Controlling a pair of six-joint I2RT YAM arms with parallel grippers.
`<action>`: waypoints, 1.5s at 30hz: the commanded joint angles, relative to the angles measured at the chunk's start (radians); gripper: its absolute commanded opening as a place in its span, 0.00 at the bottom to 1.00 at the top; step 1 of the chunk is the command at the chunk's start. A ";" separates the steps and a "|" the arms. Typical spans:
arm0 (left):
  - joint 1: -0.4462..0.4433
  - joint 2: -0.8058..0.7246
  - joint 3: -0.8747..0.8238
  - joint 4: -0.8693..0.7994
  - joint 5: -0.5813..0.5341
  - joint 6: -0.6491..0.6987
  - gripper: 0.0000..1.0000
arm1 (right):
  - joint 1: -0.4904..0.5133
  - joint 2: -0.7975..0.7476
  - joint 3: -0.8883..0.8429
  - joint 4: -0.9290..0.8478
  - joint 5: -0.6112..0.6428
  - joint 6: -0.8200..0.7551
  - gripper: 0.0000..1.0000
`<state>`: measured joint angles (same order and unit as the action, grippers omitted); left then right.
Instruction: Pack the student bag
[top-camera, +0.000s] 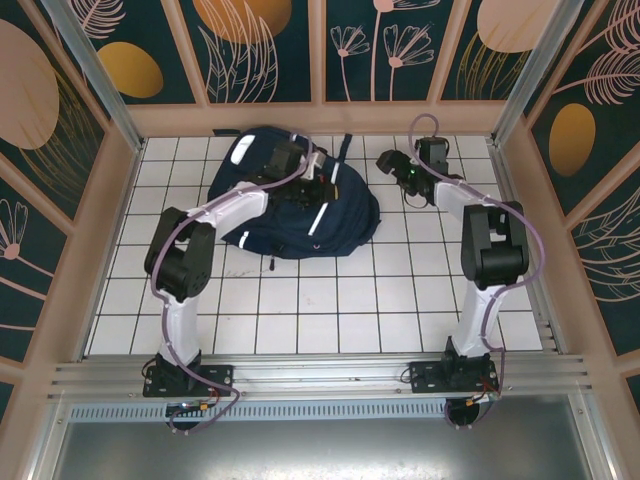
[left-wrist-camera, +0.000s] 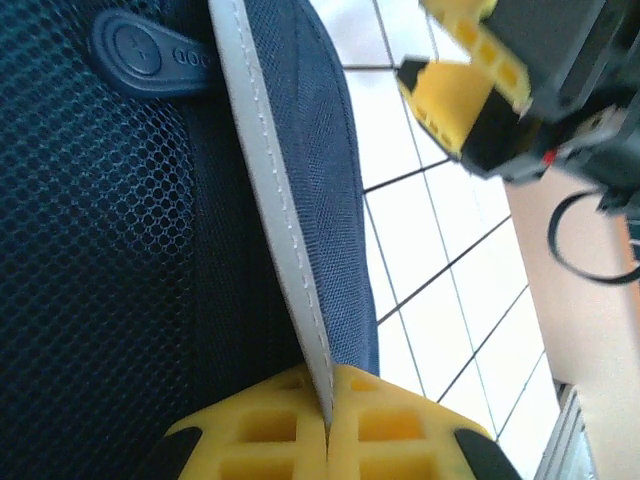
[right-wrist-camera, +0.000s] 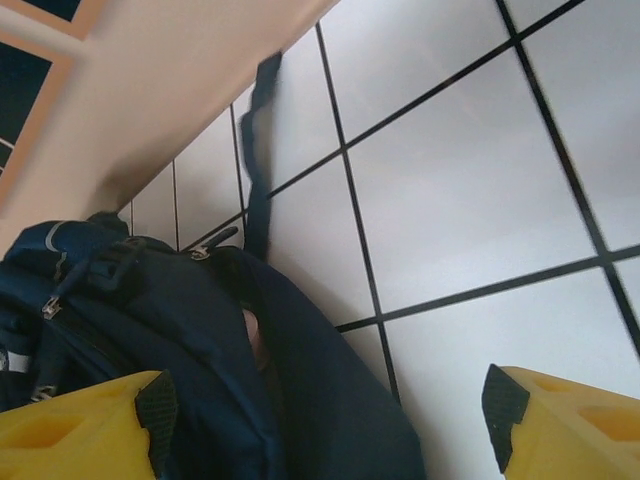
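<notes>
The bag lies sideways near the wall base, so my left gripper should next drag the bag's white stripe (left-wrist-camera: 270, 180) back toward the bare tiles in front, then let go.
The student bag (top-camera: 285, 205) is a dark navy backpack lying on the white tiled table, back centre. My left gripper (top-camera: 312, 170) is over its upper right part. In the left wrist view its yellow fingers (left-wrist-camera: 270, 430) are shut on the bag's white reflective stripe (left-wrist-camera: 270, 180), beside dark mesh (left-wrist-camera: 90, 250). My right gripper (top-camera: 393, 162) hovers just right of the bag, open, with nothing between its fingers (right-wrist-camera: 70, 425). The right wrist view shows the bag (right-wrist-camera: 180, 340) at lower left, its zip gaping on something pinkish (right-wrist-camera: 255, 340), and a dark strap (right-wrist-camera: 262, 150) trailing toward the wall.
A tan wooden wall base (top-camera: 320, 118) runs close behind the bag and both grippers, also seen in the right wrist view (right-wrist-camera: 170, 90). Bare white tiles (top-camera: 330, 300) stretch in front of the bag to the arm bases. Side walls (top-camera: 95, 230) close off the table.
</notes>
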<state>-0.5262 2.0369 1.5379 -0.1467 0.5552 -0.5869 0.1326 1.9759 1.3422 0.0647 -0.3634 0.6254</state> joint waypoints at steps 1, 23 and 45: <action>-0.078 0.027 0.061 -0.141 0.039 0.138 0.02 | -0.002 0.028 0.053 -0.073 -0.064 -0.023 0.81; -0.181 -0.292 -0.183 -0.212 -0.193 0.220 0.65 | 0.090 -0.091 -0.333 0.076 -0.075 0.055 0.82; 0.431 -0.666 -0.826 0.057 -0.570 -0.337 0.75 | 0.308 -0.223 -0.557 0.161 -0.051 0.046 0.75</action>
<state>-0.1001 1.3010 0.6979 -0.1555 0.0212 -0.8619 0.3843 1.7725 0.8268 0.2611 -0.3832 0.6868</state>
